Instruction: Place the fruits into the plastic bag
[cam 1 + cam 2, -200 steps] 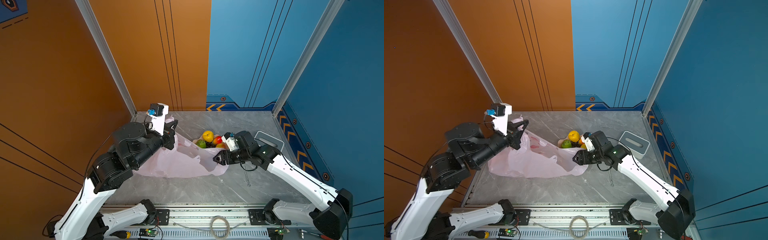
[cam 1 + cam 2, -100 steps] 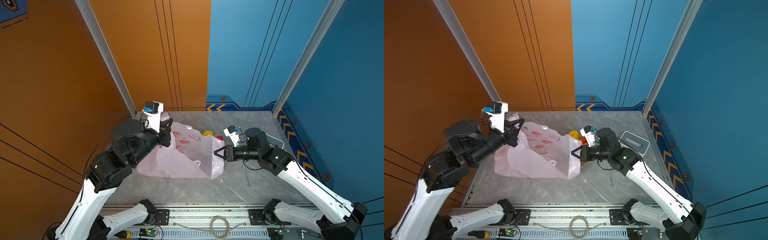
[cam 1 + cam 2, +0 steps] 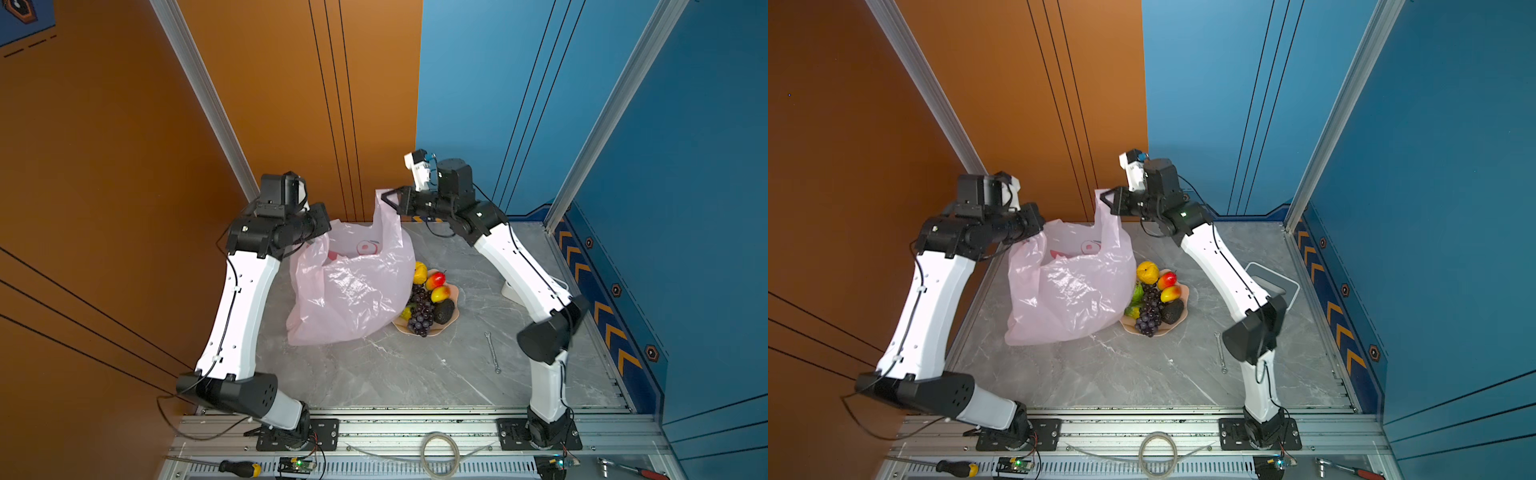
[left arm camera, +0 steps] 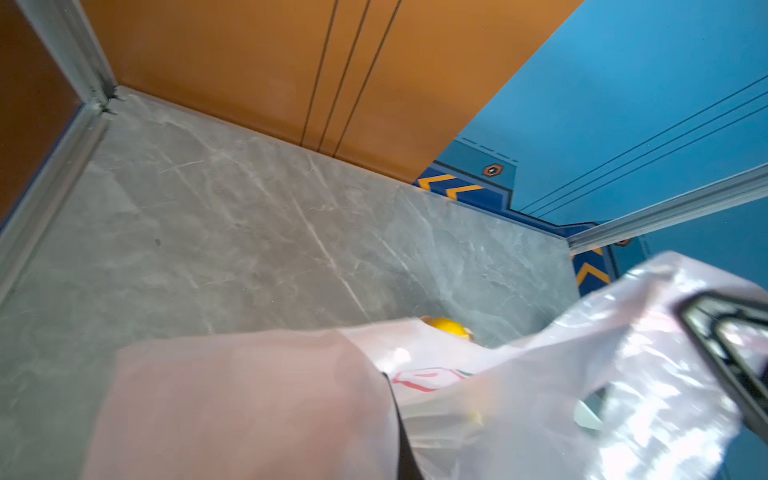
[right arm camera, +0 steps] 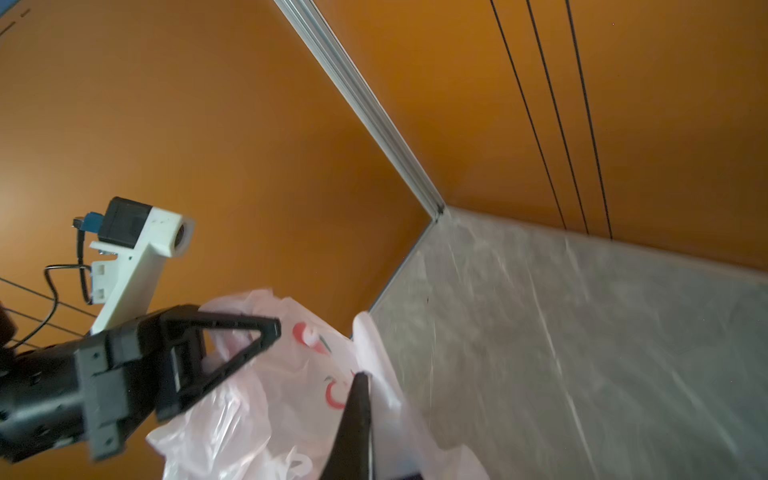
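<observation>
My right gripper should lower the handle down beside the lemon at the bowl's far end [image 3: 420, 273] next and let go of it, because the handle is held high above the table.
The plastic bag [image 3: 353, 286] hangs upright over the left part of the table with its mouth spread between both grippers. My left gripper [image 3: 326, 230] is shut on the bag's left handle, and film covers its jaws in the left wrist view [image 4: 388, 378]. My right gripper [image 3: 388, 199] is shut on the right handle, held higher; one black finger [image 5: 357, 415] presses the film. The fruits [image 3: 430, 299], among them grapes, a lemon [image 3: 1147, 272] and an avocado, lie heaped in a peach bowl [image 3: 454, 316] touching the bag's right side.
A small wrench [image 3: 492, 351] lies right of the bowl. A grey-white box [image 3: 1273, 282] sits behind the right arm. Orange and blue walls close the back and sides. A screwdriver [image 3: 239, 467] and a tube coil [image 3: 438, 455] lie on the front rail.
The right gripper shut on the bag's edge. The right arm then rose while the left came down, lifting the bag from lying flat to hanging upright and open, which uncovered the fruit bowl.
</observation>
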{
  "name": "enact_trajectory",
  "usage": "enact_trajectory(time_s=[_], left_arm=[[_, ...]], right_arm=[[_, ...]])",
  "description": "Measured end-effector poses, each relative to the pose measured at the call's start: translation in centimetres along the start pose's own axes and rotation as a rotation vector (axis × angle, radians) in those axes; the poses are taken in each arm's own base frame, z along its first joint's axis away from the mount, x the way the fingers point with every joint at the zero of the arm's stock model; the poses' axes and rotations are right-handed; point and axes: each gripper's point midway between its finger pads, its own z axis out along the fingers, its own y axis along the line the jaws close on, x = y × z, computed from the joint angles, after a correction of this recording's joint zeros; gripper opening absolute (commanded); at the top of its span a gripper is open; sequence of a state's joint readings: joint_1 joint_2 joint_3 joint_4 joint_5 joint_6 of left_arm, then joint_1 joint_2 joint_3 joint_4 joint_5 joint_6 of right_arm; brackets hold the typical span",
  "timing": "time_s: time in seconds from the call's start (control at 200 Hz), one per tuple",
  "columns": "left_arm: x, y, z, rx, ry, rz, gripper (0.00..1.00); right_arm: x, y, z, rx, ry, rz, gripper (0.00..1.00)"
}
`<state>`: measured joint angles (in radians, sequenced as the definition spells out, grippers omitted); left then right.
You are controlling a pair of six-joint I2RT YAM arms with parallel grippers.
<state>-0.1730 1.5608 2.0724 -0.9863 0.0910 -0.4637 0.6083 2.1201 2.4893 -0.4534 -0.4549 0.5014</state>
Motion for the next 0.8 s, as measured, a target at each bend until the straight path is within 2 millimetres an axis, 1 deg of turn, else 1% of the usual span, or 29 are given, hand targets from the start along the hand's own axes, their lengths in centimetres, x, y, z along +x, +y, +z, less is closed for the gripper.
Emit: enact_trajectory(time_s=[0.04, 0.07, 0.09, 0.105, 0.125, 0.13, 0.145, 0.165, 0.175, 0.195, 0.205, 0.225, 0.26, 0.285, 0.335, 0.375, 0.416, 0.456, 0.486, 0.546, 0.621, 0.636, 0.646, 0.651, 0.676, 0.681, 0.711, 0.751, 0.801], left_arm=[[-1.2, -2.3, -0.9, 0.043, -0.044, 0.042, 0.0], [-1.9, -4.4, -2.3, 0.08, -0.087, 0.093, 0.0], [-2.2, -5.9, -3.2, 0.107, -0.113, 0.128, 0.0], [-2.2, -7.6, -4.4, 0.14, -0.141, 0.168, 0.0], [-2.4, -8.8, -5.6, 0.164, -0.17, 0.205, 0.0], [-2.3, -9.7, -6.2, 0.18, -0.183, 0.225, 0.0], [-2.2, -10.6, -7.0, 0.2, -0.201, 0.246, 0.0], [-1.8, -12.5, -9.0, 0.244, -0.239, 0.299, 0.0], [-1.7, -13.0, -9.6, 0.258, -0.249, 0.311, 0.0], [-1.2, -14.4, -11.6, 0.297, -0.281, 0.358, 0.0], [-0.9, -14.8, -12.1, 0.31, -0.286, 0.369, 0.0], [-0.3, -15.7, -14.0, 0.35, -0.31, 0.407, 0.0], [0.5, -16.1, -16.6, 0.391, -0.354, 0.449, 0.0], [0.9, -15.6, -17.9, 0.399, -0.379, 0.463, 0.0], [1.4, -13.2, -20.1, 0.371, -0.438, 0.473, 0.0], [1.8, -11.0, -20.8, 0.325, -0.475, 0.465, 0.0], [2.6, -8.1, -21.5, 0.273, -0.503, 0.448, 0.0], [3.4, -6.0, -21.5, 0.227, -0.514, 0.436, 0.0], [4.2, -4.5, -21.1, 0.19, -0.512, 0.43, 0.0], [6.0, -2.4, -19.1, 0.118, -0.472, 0.424, 0.0], [8.7, -0.4, -15.2, 0.022, -0.377, 0.432, 0.0], [9.4, 0.1, -14.1, -0.004, -0.348, 0.431, 0.0], [9.6, 0.2, -13.9, -0.008, -0.342, 0.432, 0.0], [10.0, 0.5, -13.4, -0.022, -0.325, 0.434, 0.0], [10.9, 1.3, -12.3, -0.051, -0.291, 0.428, 0.0], [11.2, 1.5, -12.0, -0.059, -0.282, 0.427, 0.0], [12.2, 2.5, -10.7, -0.094, -0.242, 0.415, 0.0], [13.8, 4.0, -9.0, -0.142, -0.184, 0.399, 0.0], [15.7, 5.7, -7.5, -0.185, -0.125, 0.364, 0.0]], right_arm=[[-0.7, 0.9, 0.6, -0.016, -0.029, -0.045, 0.0], [-0.9, 2.0, 0.7, -0.031, -0.042, -0.078, 0.0], [-0.9, 2.6, 0.8, -0.037, -0.047, -0.098, 0.0], [-0.9, 3.3, 0.7, -0.045, -0.053, -0.116, 0.0], [-1.0, 4.2, 0.5, -0.056, -0.063, -0.141, 0.0], [-1.0, 4.5, 0.5, -0.059, -0.064, -0.147, 0.0], [-1.0, 5.4, 0.3, -0.072, -0.071, -0.168, 0.0], [-1.2, 6.5, -0.1, -0.086, -0.082, -0.191, 0.0], [-1.2, 7.2, -0.3, -0.096, -0.087, -0.203, 0.0], [-1.4, 8.1, -0.8, -0.107, -0.099, -0.222, 0.0], [-1.3, 8.6, -1.0, -0.115, -0.101, -0.229, 0.0], [-1.3, 9.8, -1.7, -0.132, -0.11, -0.247, 0.0], [-1.3, 11.3, -2.9, -0.157, -0.128, -0.271, 0.0], [-1.4, 12.2, -3.9, -0.172, -0.142, -0.283, 0.0], [-2.1, 13.2, -6.2, -0.196, -0.189, -0.303, 0.0], [-2.7, 13.3, -7.6, -0.206, -0.229, -0.309, 0.0], [-3.4, 12.8, -8.7, -0.207, -0.266, -0.312, 0.0], [-3.7, 11.9, -9.2, -0.205, -0.29, -0.307, 0.0], [-3.6, 10.9, -9.0, -0.203, -0.299, -0.302, 0.0], [-2.5, 8.4, -7.7, -0.185, -0.283, -0.279, 0.0], [1.1, 4.4, -4.3, -0.15, -0.194, -0.234, 0.0], [2.1, 3.4, -3.5, -0.141, -0.168, -0.221, 0.0], [2.8, 2.7, -3.0, -0.133, -0.151, -0.212, 0.0], [3.1, 2.5, -2.8, -0.131, -0.144, -0.21, 0.0], [4.9, 0.9, -1.4, -0.118, -0.098, -0.186, 0.0], [4.9, 0.9, -1.4, -0.118, -0.098, -0.186, 0.0], [7.5, -1.1, 0.1, -0.097, -0.035, -0.157, 0.0], [10.2, -3.1, 1.5, -0.075, 0.033, -0.123, 0.0], [13.5, -5.4, 2.9, -0.05, 0.117, -0.082, 0.0]])
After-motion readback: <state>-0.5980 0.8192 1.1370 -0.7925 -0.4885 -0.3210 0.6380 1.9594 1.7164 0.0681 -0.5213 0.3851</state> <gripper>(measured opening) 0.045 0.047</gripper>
